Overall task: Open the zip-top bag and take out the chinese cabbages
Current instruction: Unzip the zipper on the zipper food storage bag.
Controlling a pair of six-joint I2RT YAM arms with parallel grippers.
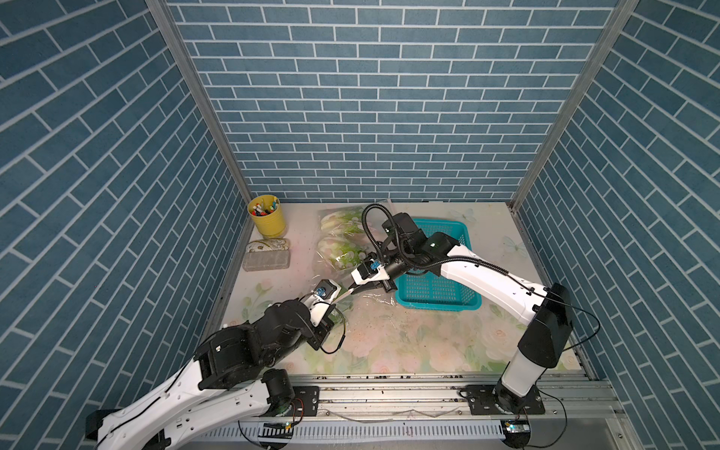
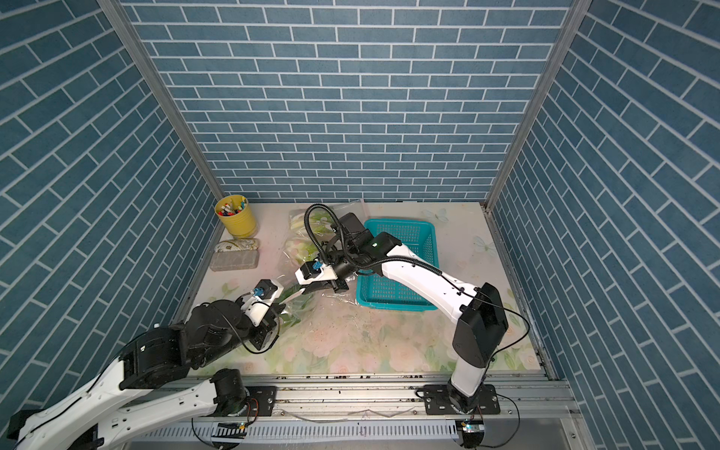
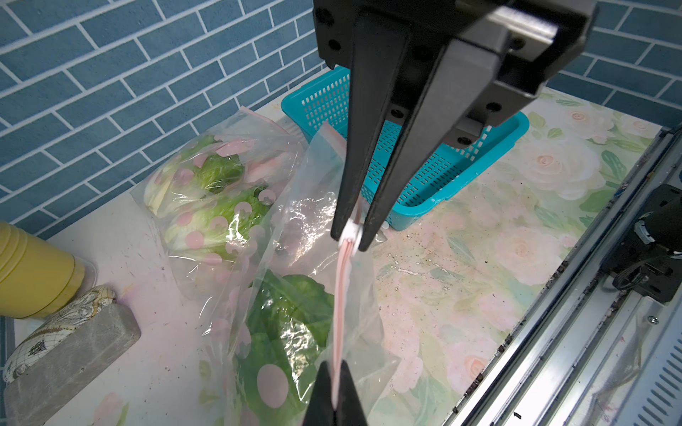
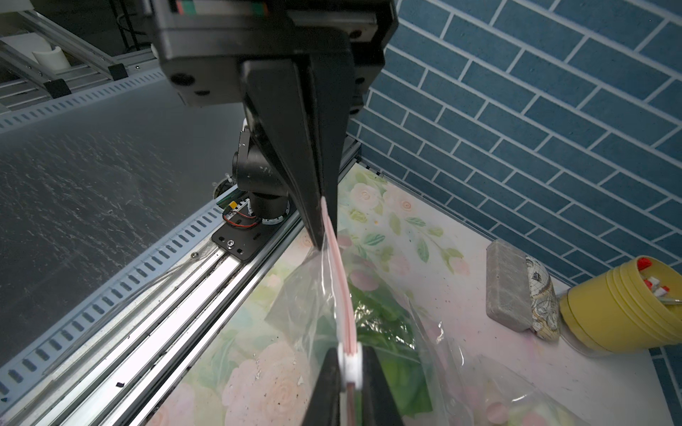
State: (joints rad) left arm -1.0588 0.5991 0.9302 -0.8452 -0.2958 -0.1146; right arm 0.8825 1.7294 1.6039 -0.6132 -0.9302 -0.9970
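Observation:
The robot's right gripper will next pull the bag's slider toward the basket's bag-side edge (image 1: 398, 289) and let go, because that edge is beside it, away from the left gripper's hold on the bag's taut zip.
The clear zip-top bag (image 3: 295, 206) with pink dots lies on the flowered table, left of the teal basket. Chinese cabbages show through it: two pale heads (image 3: 217, 199) at its far end and a darker green one (image 3: 291, 313) near the mouth. My left gripper (image 3: 335, 372) is shut on the bag's pink zip strip (image 3: 341, 295), which runs taut and lifted to the white slider (image 4: 350, 363). My right gripper (image 4: 350, 369) is shut on that slider. In both top views the two grippers meet tip to tip, left (image 1: 343, 297) and right (image 1: 356, 290), just off the basket's near left corner.
The teal mesh basket (image 1: 436, 306) stands right of the bag under the right arm. A yellow cup of pens (image 1: 267, 222) and a grey block with a patterned case (image 1: 267, 259) sit at the back left. Metal rails (image 1: 389, 389) edge the table's front.

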